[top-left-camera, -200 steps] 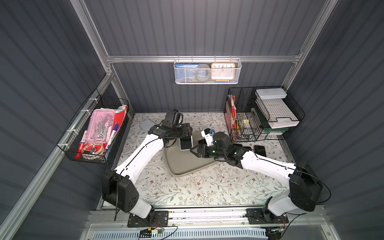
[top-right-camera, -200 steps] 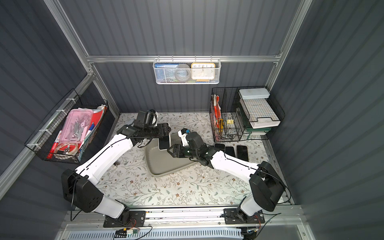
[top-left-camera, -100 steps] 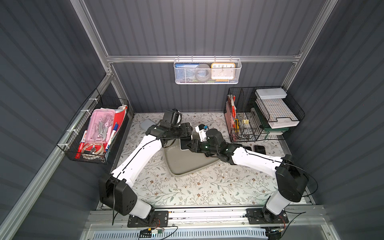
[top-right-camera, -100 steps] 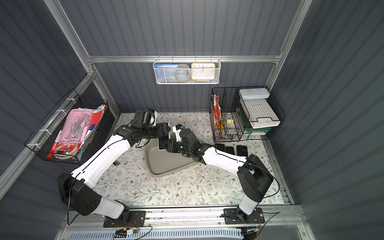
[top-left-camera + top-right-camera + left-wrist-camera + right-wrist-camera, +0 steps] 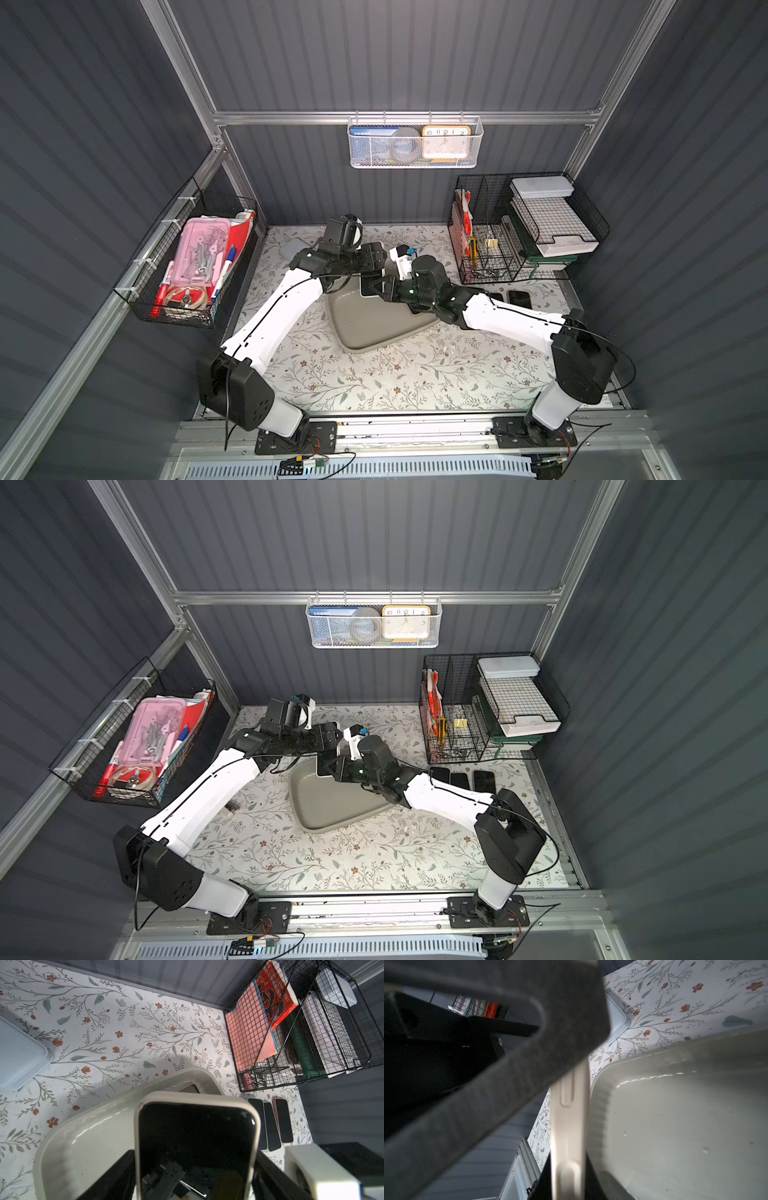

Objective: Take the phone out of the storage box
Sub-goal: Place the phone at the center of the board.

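Observation:
Other phones are lying by the wire organiser. My right gripper should swing past the box's rim and down onto the lying phone nearest the box (image 5: 439,775), then release.
A phone (image 5: 195,1136) with a black screen and a cream case stands upright above the far corner of the grey-beige storage box (image 5: 365,328) (image 5: 328,808). It shows as a small dark slab in both top views (image 5: 369,286) (image 5: 323,766). My left gripper (image 5: 195,1153) is open: its black fingers flank the phone's two long sides with thin gaps. My right gripper (image 5: 568,1167) is shut on the phone's cream edge (image 5: 569,1115), reaching in from the right (image 5: 384,287). The box floor (image 5: 675,1126) below has a dark phone on it.
Three dark phones (image 5: 459,779) lie on the floral table beside a black wire organiser (image 5: 528,232). A pale blue slab (image 5: 18,1057) lies at the back left. A dark, pink-edged corner (image 5: 188,1088) shows inside the box's far end. A wire basket (image 5: 187,266) hangs on the left wall.
My right gripper has moved left to the phone and shut on its edge. My left gripper's jaws have widened off the phone's sides.

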